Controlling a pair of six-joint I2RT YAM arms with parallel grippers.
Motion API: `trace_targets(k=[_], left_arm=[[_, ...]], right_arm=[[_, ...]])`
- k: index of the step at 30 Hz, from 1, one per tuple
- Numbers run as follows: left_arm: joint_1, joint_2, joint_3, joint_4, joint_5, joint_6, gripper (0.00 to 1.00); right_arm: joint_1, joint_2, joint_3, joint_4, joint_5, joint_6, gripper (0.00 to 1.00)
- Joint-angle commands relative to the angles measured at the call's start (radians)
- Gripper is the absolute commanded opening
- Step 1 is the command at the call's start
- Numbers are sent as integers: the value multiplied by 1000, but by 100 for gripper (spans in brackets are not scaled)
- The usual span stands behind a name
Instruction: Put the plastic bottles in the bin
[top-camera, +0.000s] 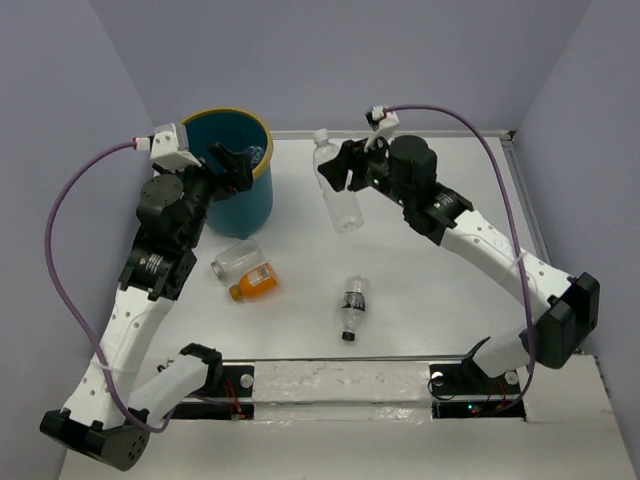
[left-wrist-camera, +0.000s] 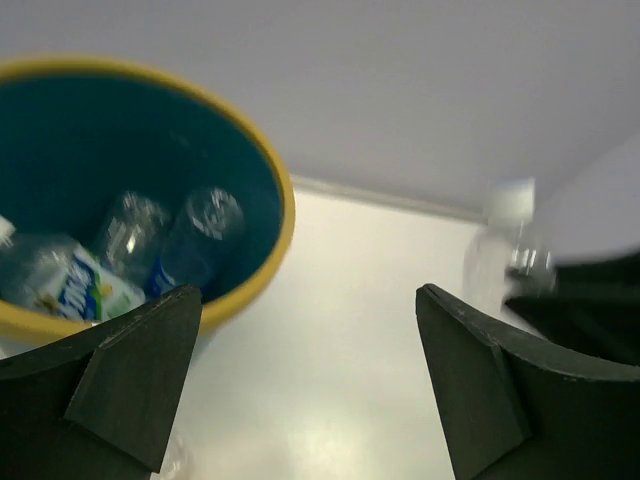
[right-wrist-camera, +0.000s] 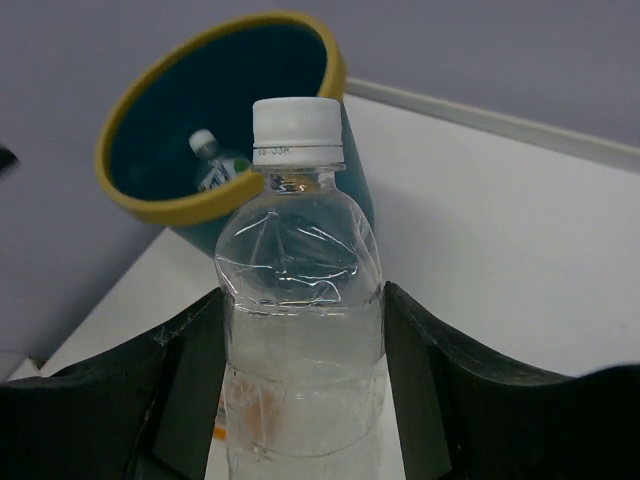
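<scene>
My right gripper holds the clear bottle with its base below the bin's rim, so I will next raise the gripper toward the left in the top view, over the bin's opening (top-camera: 229, 128) (right-wrist-camera: 228, 98), and let go.
The teal bin (top-camera: 245, 200) with a yellowish rim stands at the far left; it also shows in the left wrist view (left-wrist-camera: 272, 175) and the right wrist view (right-wrist-camera: 160, 208). Several bottles (left-wrist-camera: 195, 245) lie inside it. My right gripper (top-camera: 345, 172) is shut on a clear bottle (top-camera: 340, 195) with a white cap, held off the table right of the bin (right-wrist-camera: 300, 300). My left gripper (top-camera: 238, 160) is open and empty by the bin's near-right rim (left-wrist-camera: 310, 390). On the table lie a clear bottle (top-camera: 235, 259), an orange bottle (top-camera: 253, 283) and a dark-labelled bottle (top-camera: 352, 306).
Grey walls close the table at the back and both sides. A raised strip (top-camera: 340, 380) between the arm bases runs along the near edge. Purple cables loop from both wrists.
</scene>
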Motion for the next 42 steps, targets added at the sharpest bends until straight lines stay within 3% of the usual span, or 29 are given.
trace_targets(k=[1, 6, 14, 19, 24, 27, 29, 30, 33, 37, 42], left_arm=[[-34, -24, -152, -125, 240, -54, 99], [-102, -32, -301, -122, 352, -100, 99], [-273, 26, -442, 2, 389, -198, 99], [-408, 90, -497, 51, 329, -231, 99], [-471, 178, -543, 154, 315, -243, 99], [-490, 212, -555, 191, 304, -251, 99], [-497, 227, -557, 206, 303, -252, 99], [-505, 239, -557, 221, 303, -255, 99], [-520, 275, -549, 249, 309, -260, 99], [-546, 330, -520, 260, 301, -260, 99], [-586, 448, -448, 255, 281, -246, 99]], right_arm=[[15, 133, 248, 131, -75, -9, 40], [36, 337, 600, 134, -52, -11, 40], [67, 712, 1082, 178, 3, 6, 40], [78, 874, 1195, 321, 3, 48, 39], [107, 977, 1261, 431, -18, 49, 38], [127, 1009, 1266, 437, -21, 42, 38], [127, 1000, 1217, 439, -24, 37, 46], [127, 984, 1194, 441, -27, 39, 61], [136, 945, 1114, 419, -40, 37, 92], [136, 812, 1017, 367, -67, 11, 99], [136, 576, 702, 341, -84, -17, 100]])
